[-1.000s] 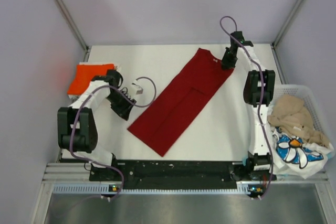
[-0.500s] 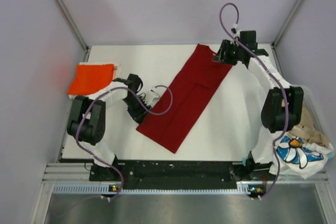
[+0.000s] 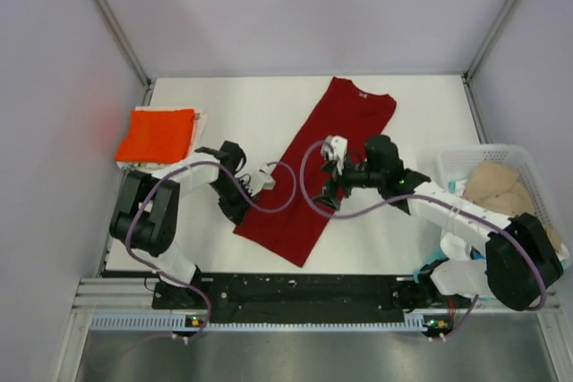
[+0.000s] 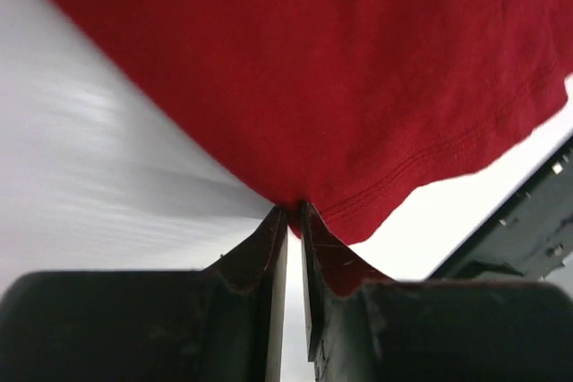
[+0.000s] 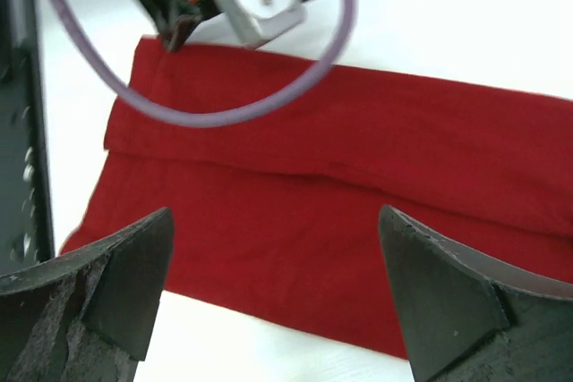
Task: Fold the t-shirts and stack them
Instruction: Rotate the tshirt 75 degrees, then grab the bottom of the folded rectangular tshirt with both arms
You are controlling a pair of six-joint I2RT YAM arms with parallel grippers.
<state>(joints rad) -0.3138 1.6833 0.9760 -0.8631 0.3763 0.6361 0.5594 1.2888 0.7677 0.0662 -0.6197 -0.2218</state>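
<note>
The t-shirt's other corner is already pinched. My right gripper will next reach back and down to the dark red t-shirt's loose near corner (image 3: 302,262) (image 5: 75,238).
The dark red t-shirt (image 3: 345,136) lies folded into a long strip, running diagonally from the far middle to the near middle of the table. My left gripper (image 3: 240,212) is at its near left edge, shut on the hem (image 4: 358,207), which is pinched between the fingertips (image 4: 294,212). My right gripper (image 3: 324,201) hangs open over the strip's near right edge (image 5: 358,176), with nothing between its fingers. A folded orange-red t-shirt (image 3: 159,136) rests at the far left. A beige t-shirt (image 3: 497,183) is crumpled in the basket.
A white lattice basket (image 3: 448,160) stands at the right edge of the table, beside the right arm. The left arm's purple cable (image 5: 224,114) loops over the red cloth between the two grippers. Metal frame posts rise at the back corners.
My right arm swung from the shirt's collar end to its near right edge and opened. The left gripper closed on the hem. The strip shifted a little to the right.
</note>
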